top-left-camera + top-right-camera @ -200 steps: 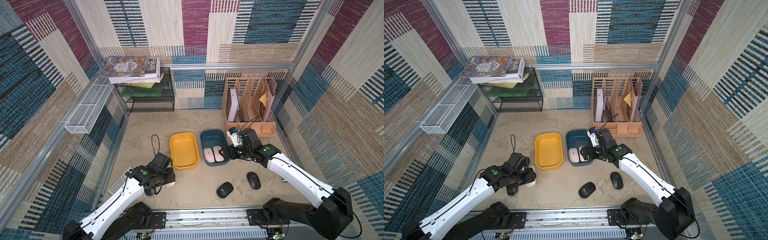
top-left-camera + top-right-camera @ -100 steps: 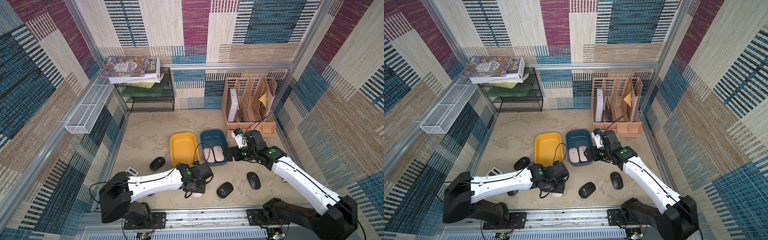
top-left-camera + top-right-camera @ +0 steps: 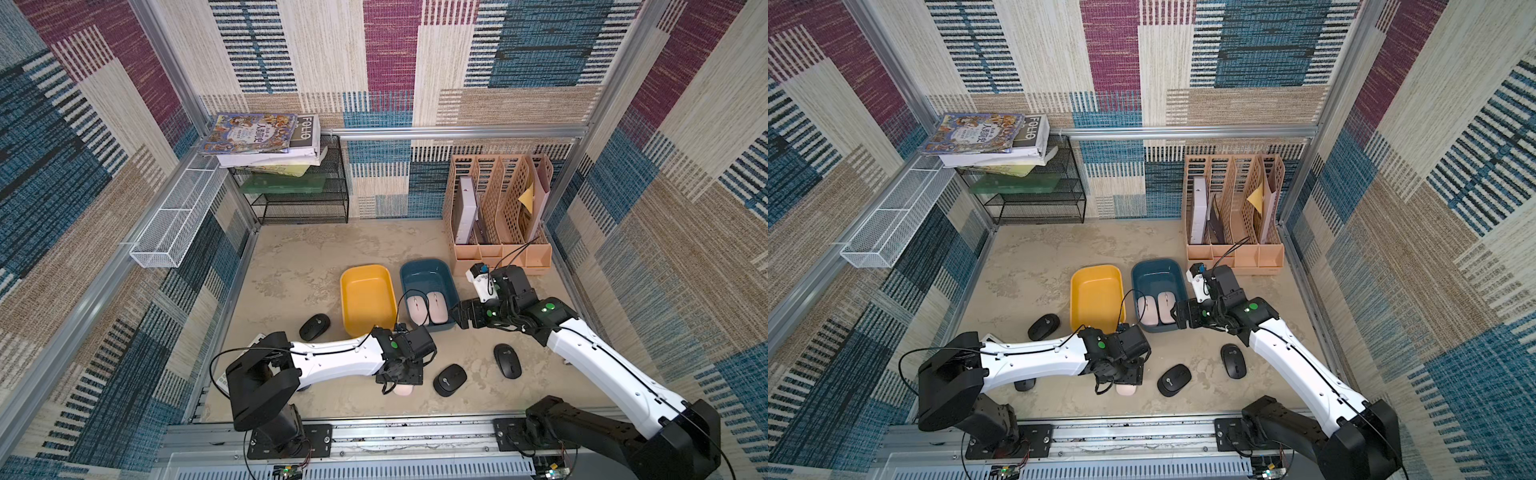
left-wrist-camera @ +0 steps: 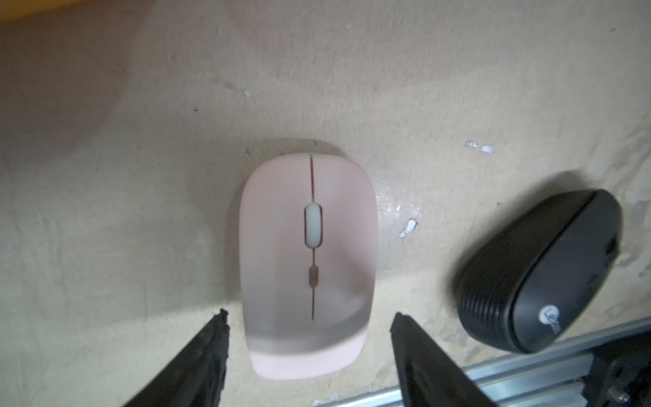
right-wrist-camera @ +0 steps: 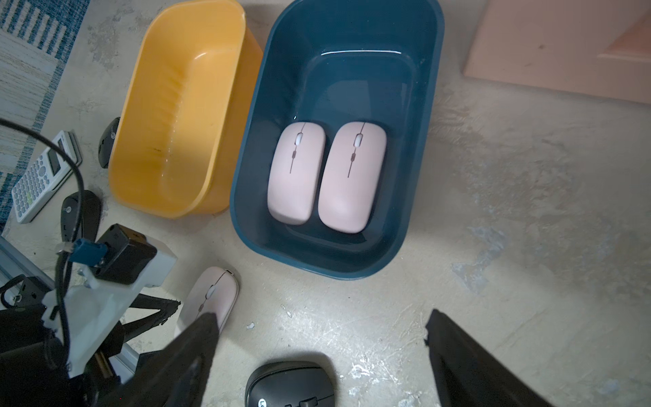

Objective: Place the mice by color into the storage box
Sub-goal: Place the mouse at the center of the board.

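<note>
My right gripper is to move back and down from the blue box (image 3: pixel 428 266) next and close across the pink mouse near the table's front edge (image 3: pixel 403 390). The mouse's color matches the pair inside.
A pink mouse (image 4: pixel 306 264) lies flat on the table near the front edge, with my left gripper (image 4: pixel 310 314) open above it, one finger on each side and a gap at both. In a top view that gripper (image 3: pixel 401 383) covers most of the mouse (image 3: pixel 404 391). Two pink mice (image 5: pixel 296 172) (image 5: pixel 352 176) lie side by side in the blue box (image 3: pixel 428 266). The yellow box (image 3: pixel 365 274) holds nothing. My right gripper (image 5: pixel 318 317) hangs open and empty by the blue box's near right corner. Four black mice (image 3: pixel 314 327) (image 3: pixel 450 379) (image 3: pixel 507 360) lie on the table.
A white-and-grey calculator (image 5: pixel 38 179) lies at the front left under my left arm, with one of the black mice (image 3: pixel 1024 384) half hidden beside it. A peach file rack (image 3: pixel 498 208) stands behind the boxes, a black wire shelf (image 3: pixel 303 199) with books at the back left.
My left arm has swung from the front left to the middle front, over the pink mouse, and its jaws have spread wider. A black mouse now shows left of the yellow box. The right arm barely moved.
</note>
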Motion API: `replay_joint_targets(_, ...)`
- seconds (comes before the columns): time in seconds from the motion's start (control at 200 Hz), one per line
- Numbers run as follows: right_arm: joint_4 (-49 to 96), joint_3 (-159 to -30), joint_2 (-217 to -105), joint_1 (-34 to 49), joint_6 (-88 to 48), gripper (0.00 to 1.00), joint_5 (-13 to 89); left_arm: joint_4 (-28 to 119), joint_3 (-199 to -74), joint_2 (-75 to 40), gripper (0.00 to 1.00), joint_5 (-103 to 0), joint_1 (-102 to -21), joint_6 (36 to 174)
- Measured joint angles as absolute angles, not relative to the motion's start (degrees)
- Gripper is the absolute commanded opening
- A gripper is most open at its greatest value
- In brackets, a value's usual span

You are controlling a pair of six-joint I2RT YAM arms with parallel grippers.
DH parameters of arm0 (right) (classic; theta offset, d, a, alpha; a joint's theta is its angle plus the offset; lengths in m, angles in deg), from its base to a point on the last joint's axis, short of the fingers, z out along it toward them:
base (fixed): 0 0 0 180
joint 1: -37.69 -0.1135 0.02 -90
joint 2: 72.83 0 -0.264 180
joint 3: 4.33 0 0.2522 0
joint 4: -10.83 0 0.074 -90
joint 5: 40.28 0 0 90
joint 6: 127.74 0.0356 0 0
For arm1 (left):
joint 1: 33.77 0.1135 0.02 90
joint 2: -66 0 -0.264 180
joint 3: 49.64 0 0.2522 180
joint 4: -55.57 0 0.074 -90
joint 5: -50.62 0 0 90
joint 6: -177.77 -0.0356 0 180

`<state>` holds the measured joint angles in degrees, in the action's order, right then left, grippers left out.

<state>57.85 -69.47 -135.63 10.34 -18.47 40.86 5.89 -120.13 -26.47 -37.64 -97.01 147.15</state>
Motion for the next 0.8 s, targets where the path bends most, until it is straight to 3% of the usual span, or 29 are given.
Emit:
replay_joint_targets(0.16,59.0,-70.5,-135.3,10.3,-16.8,0.96,40.7,4.6,-120.2,-20.3,0.85,-35.7,-96.6,147.6)
replay_joint_targets(0.336,60.0,-68.1,-132.6,7.9,-9.2,0.96,40.0,-1.3,-120.0,-3.8,0.87,-30.1,-94.1,147.4)
replay_joint_targets(0.576,57.2,-64.7,-137.2,-9.9,4.9,0.96,42.0,-11.0,-117.8,20.8,0.88,-21.3,-85.1,139.7)
replay_joint_targets(0.796,56.1,-73.6,-153.1,-20.3,12.5,0.96,45.0,-15.8,-116.1,27.5,0.89,-19.4,-83.1,132.3)
